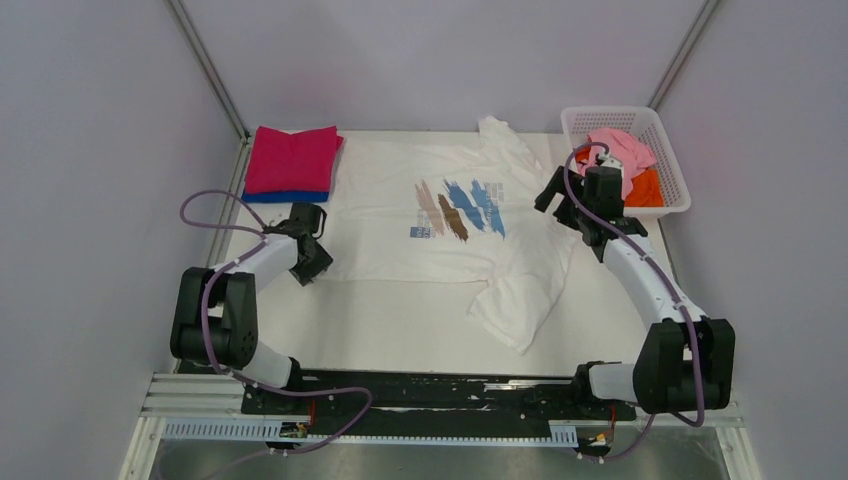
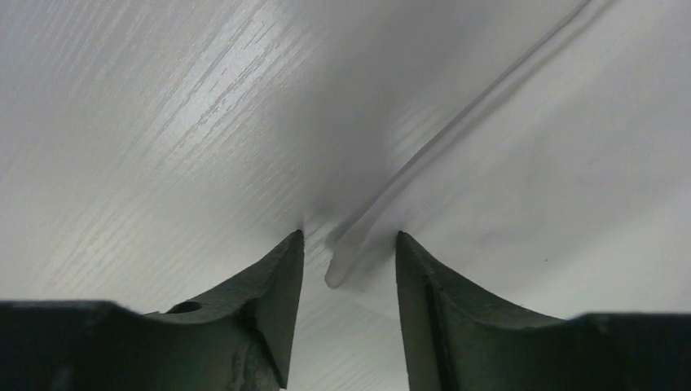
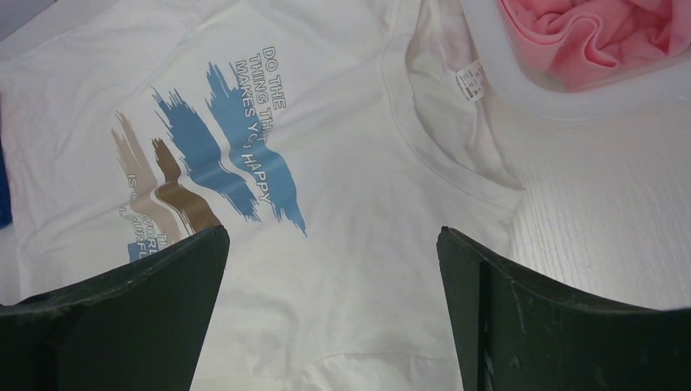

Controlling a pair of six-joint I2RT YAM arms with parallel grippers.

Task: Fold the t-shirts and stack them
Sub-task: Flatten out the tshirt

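The near sleeve's tip [image 1: 520,345] sticks out from the shirt, below and back toward the base, so I will move my right gripper's fingers back and down onto it next.
The white t-shirt [image 1: 400,235], printed with blue and brown brush strokes, lies spread face up across the table, its right side rumpled. My left gripper [image 1: 318,264] is down at the shirt's lower left corner. In the left wrist view the jaws [image 2: 349,238] stand partly apart, with the hem's corner [image 2: 342,265] lying between them, untouched. My right gripper [image 1: 556,196] hovers open above the shirt's collar side, and its wrist view shows the shirt [image 3: 342,204] below the wide-spread jaws [image 3: 332,233]. A folded magenta t-shirt [image 1: 292,158] lies on a folded blue one [image 1: 285,196] at the back left.
A white lattice basket [image 1: 620,112] at the back right holds a pale pink t-shirt [image 1: 622,148] and an orange one [image 1: 646,187]. Its rim [image 3: 570,102] and the pink cloth [image 3: 595,37] sit just beyond my right gripper. Walls close in on both sides.
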